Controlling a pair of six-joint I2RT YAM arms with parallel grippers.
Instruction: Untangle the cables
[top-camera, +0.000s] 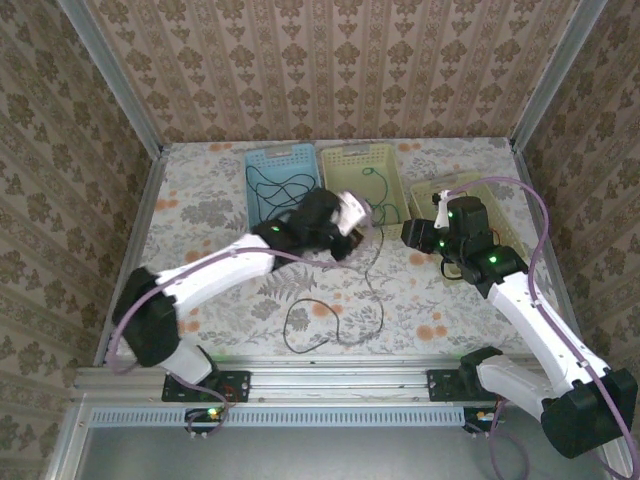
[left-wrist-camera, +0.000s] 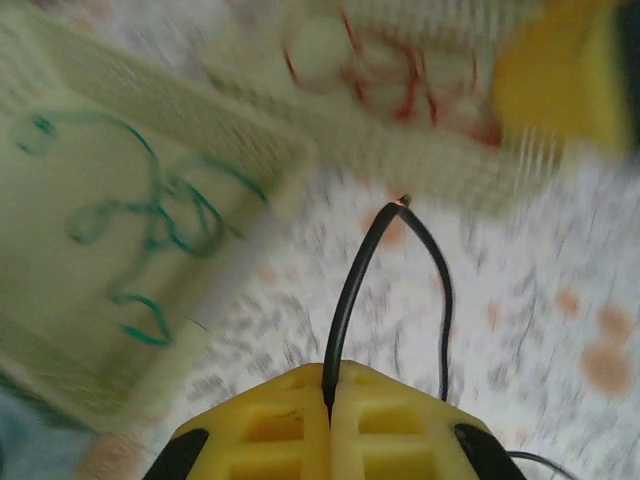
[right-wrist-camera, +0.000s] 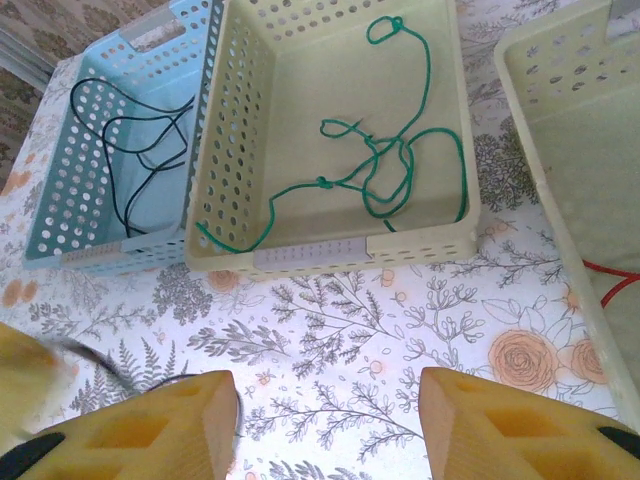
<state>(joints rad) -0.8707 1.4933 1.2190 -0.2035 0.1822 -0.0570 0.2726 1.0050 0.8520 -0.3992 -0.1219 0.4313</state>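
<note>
The black cable in my left gripper should be lifted next and carried outward over the blue basket (top-camera: 283, 186) to release it, because another black cable is already inside the basket.
My left gripper (top-camera: 362, 220) hovers over the table's middle, shut on a black cable (left-wrist-camera: 352, 290). That cable arcs up from the closed yellow fingers (left-wrist-camera: 400, 430) and drops back down on the right. In the top view it trails down the table (top-camera: 366, 270) into a loose loop near the front. My right gripper (right-wrist-camera: 325, 430) is open above bare tablecloth, nothing between its fingers. A green cable (right-wrist-camera: 390, 170) lies in the cream basket (right-wrist-camera: 330, 255). Another black cable (right-wrist-camera: 130, 150) lies in the blue basket (right-wrist-camera: 60, 200). A red cable (left-wrist-camera: 400, 80) lies in the right-hand basket.
Three baskets line the back of the table: blue (top-camera: 280, 160), cream (top-camera: 390, 165) and a pale one (top-camera: 500, 200) partly under my right arm. Wallpapered walls and metal posts close in the sides. Open flowered tablecloth (top-camera: 220, 210) lies at the left.
</note>
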